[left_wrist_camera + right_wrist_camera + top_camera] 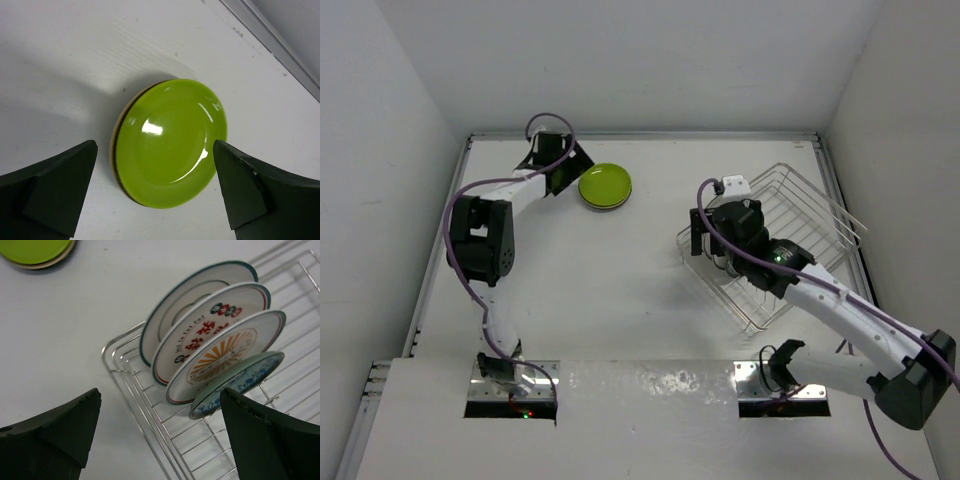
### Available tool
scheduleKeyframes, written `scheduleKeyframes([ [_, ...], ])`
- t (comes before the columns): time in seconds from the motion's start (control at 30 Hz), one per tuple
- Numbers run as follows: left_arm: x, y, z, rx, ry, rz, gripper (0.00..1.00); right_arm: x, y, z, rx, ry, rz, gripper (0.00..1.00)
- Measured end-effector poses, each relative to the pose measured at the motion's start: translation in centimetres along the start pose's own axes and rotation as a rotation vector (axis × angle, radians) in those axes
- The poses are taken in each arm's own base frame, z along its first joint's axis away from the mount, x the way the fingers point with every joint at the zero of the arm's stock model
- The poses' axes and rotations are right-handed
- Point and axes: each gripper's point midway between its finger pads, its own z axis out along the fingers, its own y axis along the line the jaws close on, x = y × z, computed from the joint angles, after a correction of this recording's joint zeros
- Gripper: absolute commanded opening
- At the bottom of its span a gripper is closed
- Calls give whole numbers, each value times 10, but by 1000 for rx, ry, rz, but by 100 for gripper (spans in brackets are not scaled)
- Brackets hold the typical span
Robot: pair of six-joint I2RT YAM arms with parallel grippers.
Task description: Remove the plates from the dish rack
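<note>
The lower rim of the small teal-patterned plate (198, 410) stands in the rack (150, 410) below my right gripper. My right gripper will turn next and come down over the plate's upper rim.
A lime-green plate (605, 185) lies on a short stack on the table at the back; in the left wrist view the lime-green plate (170, 141) covers a dark and a beige rim. My left gripper (155, 192) is open and empty just above it. The wire dish rack (790, 240) stands at the right. In the right wrist view several plates stand on edge in the rack (150, 410): a teal-rimmed white one (170, 315), one with red and green marks (200, 335), an orange sunburst one (220, 357) and a small teal-patterned one (235, 385). My right gripper (160, 435) is open, empty, above the rack's near edge.
White walls enclose the table on three sides. A raised rail (835, 180) runs along the right edge by the rack. The arm bases (510, 385) sit at the near edge.
</note>
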Motion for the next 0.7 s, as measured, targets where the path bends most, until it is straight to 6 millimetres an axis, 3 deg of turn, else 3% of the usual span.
scheduleKeyframes([
  [0.13, -2, -15, -3, -52, 22, 37, 100, 16, -19, 19, 122, 82, 127, 99],
  [0.27, 10, -13, -33, -110, 40, 70, 100, 19, -33, 25, 280, 120, 220, 98],
  [0.33, 19, -5, -62, -127, 54, 87, 100, 16, -41, 24, 347, 95, 281, 94],
  [0.43, 18, -5, -126, -87, 17, 116, 100, 16, -57, 21, 443, 47, 380, 84],
  [0.5, 8, -13, -168, -28, -38, 139, 100, 17, -66, 19, 482, 7, 438, 80],
  [0.57, 1, -27, -210, 54, -98, 172, 100, 23, -75, 19, 505, -34, 486, 66],
  [0.7, 1, -39, -263, 165, -151, 248, 100, 37, -89, 19, 540, -84, 550, 58],
])
